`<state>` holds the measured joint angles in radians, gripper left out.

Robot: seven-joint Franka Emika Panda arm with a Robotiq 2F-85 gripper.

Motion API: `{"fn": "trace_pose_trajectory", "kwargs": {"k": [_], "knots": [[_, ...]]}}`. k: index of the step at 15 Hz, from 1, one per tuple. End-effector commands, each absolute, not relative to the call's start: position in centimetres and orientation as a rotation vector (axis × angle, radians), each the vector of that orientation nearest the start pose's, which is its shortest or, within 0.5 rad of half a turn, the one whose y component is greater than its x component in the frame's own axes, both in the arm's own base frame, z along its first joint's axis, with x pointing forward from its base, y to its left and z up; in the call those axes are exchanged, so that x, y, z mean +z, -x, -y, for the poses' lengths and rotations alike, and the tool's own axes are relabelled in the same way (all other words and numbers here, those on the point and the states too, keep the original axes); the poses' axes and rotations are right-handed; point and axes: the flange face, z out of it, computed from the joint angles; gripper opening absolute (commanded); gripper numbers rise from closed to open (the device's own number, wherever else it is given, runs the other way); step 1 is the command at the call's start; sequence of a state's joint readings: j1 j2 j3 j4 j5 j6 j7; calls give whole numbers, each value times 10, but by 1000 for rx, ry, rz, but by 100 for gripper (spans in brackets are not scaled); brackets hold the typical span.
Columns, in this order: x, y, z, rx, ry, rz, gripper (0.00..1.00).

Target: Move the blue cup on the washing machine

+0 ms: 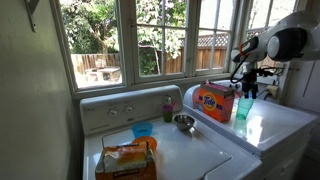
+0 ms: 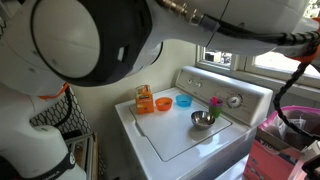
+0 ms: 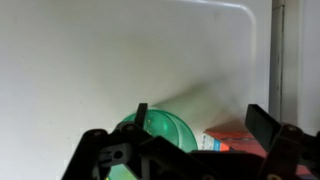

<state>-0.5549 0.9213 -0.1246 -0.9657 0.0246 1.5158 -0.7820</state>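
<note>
The cup's rim edge [image 1: 240, 98] [image 3: 193, 138] by the orange box is already between my gripper's open fingers, so my gripper should lower them over it next, one inside and one outside.
The blue cup [image 1: 245, 108] is a tall translucent teal tumbler. It stands upright on the glossy-topped white appliance, right beside the orange detergent box [image 1: 215, 100]. My gripper [image 1: 244, 86] hangs just above the cup. In the wrist view the gripper [image 3: 200, 125] is open, with its fingers wide apart. The cup's rim [image 3: 160, 130] lies below near one finger, and the orange box [image 3: 235, 135] lies towards the other. The washing machine [image 1: 115, 108] with three dials stands beside that appliance and also shows in an exterior view [image 2: 190, 145]. The cup is out of sight there.
On the washing machine's lid are a small blue dish [image 1: 142, 129], a metal bowl [image 1: 183, 122], a small green cup with a purple cup stacked in it and an orange box [image 1: 127, 160]. Windows stand behind both appliances. The robot's arm fills the foreground of an exterior view [image 2: 90, 45].
</note>
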Motion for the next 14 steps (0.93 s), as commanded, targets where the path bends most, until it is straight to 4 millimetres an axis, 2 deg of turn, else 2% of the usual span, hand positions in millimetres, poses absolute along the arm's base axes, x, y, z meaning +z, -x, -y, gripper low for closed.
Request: {"fn": "trace_pose_trajectory", "kwargs": {"k": [1, 4, 7, 14], "knots": [[289, -594, 435, 481, 2915, 191, 100], [289, -594, 434, 482, 2916, 192, 100], [290, -600, 435, 392, 2959, 194, 100], [277, -610, 429, 359, 2968, 267, 100]]}}
